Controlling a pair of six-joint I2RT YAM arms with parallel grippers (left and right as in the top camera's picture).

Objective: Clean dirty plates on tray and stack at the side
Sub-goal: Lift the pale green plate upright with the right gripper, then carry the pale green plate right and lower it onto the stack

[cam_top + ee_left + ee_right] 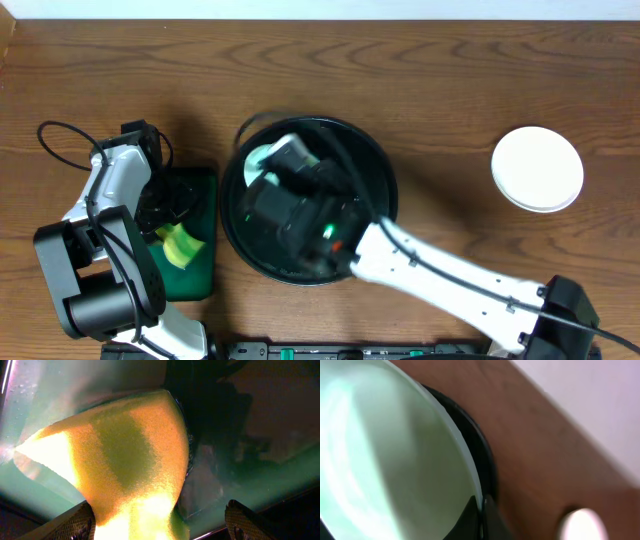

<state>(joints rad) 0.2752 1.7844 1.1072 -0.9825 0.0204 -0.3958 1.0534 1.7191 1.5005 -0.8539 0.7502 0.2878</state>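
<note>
The bare white plate (537,169) is to the right of my right gripper in the overhead view. I need to carry the mint plate (258,160) over and lower it on top.
My right gripper (482,515) is shut on the rim of a pale mint plate (395,460), held up above the black tray (480,450). In the overhead view the right wrist (285,160) hides most of this plate (258,160) and of the tray (385,170). A white plate (537,168) lies on the table at the far right, and shows blurred in the right wrist view (577,525). My left gripper (162,522) is open around a yellow-green sponge (125,460), which touches only its left finger. No third plate is visible.
The sponge (180,245) lies on a small rectangular green tray (195,190) left of the black tray, under the left gripper (170,235). Its green floor shows around the sponge in the left wrist view (50,400). Bare wooden table lies between the black tray and the white plate.
</note>
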